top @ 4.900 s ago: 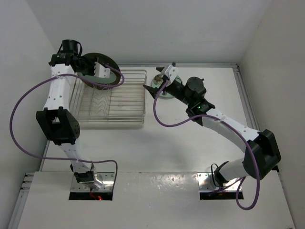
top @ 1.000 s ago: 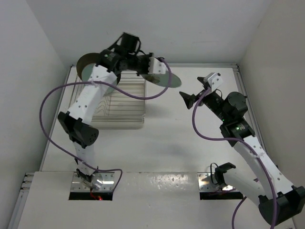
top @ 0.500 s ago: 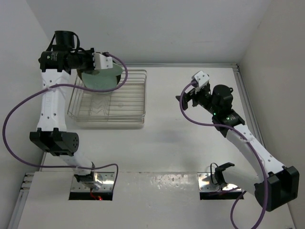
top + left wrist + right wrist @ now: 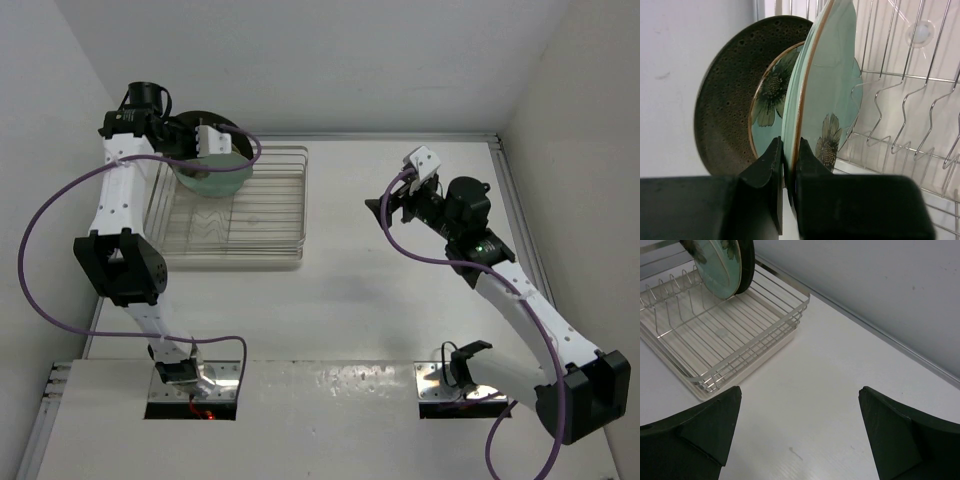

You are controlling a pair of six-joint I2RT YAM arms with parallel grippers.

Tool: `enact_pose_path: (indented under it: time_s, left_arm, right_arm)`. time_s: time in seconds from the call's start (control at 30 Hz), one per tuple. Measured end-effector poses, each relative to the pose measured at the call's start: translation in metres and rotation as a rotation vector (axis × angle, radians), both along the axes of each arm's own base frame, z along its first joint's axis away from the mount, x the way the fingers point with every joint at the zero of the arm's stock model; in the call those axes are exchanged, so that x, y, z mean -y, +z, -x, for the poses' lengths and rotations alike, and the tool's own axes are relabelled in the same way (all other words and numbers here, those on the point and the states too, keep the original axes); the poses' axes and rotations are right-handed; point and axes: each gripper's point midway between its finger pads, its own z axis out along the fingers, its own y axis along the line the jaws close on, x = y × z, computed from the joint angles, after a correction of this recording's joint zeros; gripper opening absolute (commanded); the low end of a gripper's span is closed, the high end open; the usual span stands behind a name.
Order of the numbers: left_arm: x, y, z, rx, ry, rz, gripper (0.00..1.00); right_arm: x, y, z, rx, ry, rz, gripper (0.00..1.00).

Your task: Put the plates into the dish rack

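Next, my left gripper moves down slightly toward the rack's wire dividers below it and releases the pale mint-green plate's rim there, as the plate is already on edge.
My left gripper [image 4: 790,152] is shut on the rim of a pale mint-green plate [image 4: 832,85], held on edge over the back-left of the dish rack [image 4: 905,120]. Just behind it stands a second mint plate [image 4: 771,107] and, behind that, the larger dark brown plate [image 4: 722,105], both upright. From above, the held plate [image 4: 215,181] and left gripper [image 4: 211,148] are at the rack's [image 4: 303,205] far-left corner, with the dark plate [image 4: 222,125] behind. My right gripper [image 4: 800,432] is open and holds nothing, above bare table right of the rack [image 4: 747,347].
White walls close in at the back and both sides; the left wall is right beside the rack. The right arm [image 4: 470,235] hangs over the table's right half. The rack's wavy dividers [image 4: 890,145] stand right of the held plate.
The left arm has carried the mint plate leftward across the rack to its back-left corner and brought it down beside the other plates. The right gripper has stayed open and moved rightward and a little down.
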Motion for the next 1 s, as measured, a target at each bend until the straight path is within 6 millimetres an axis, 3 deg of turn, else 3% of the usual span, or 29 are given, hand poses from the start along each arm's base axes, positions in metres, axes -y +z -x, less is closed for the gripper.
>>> enact_pose_path:
  time_s: [0.37,0.43,0.57,0.63,0.73,0.83,1.0]
  left_arm:
    - [-0.009,-0.031,-0.011,-0.041,-0.021,-0.018,0.0]
    - [-0.011,-0.037,-0.01,-0.054,-0.018,-0.023,0.1]
    - [-0.016,-0.047,-0.014,-0.06,-0.003,-0.028,0.56]
    - [-0.02,-0.041,-0.023,-0.019,0.019,-0.026,0.65]
    - [-0.027,-0.023,-0.037,0.05,0.06,-0.016,0.7]
    - [-0.034,0.004,-0.048,0.132,0.115,-0.009,0.75]
    - [-0.048,0.053,-0.048,0.223,0.286,0.068,0.76]
  right_arm:
    - [-0.01,0.005,0.008,0.007,0.028,-0.013,1.0]
    - [-0.012,0.005,0.009,0.006,0.034,-0.012,1.0]
    - [-0.015,0.004,0.011,0.002,0.041,-0.01,1.0]
    - [-0.016,0.003,0.011,-0.002,0.043,-0.008,1.0]
    - [-0.019,0.004,0.009,-0.006,0.047,-0.006,1.0]
    - [-0.022,0.004,0.009,-0.009,0.052,-0.005,1.0]
    - [-0.025,0.001,0.009,-0.029,0.05,-0.016,1.0]
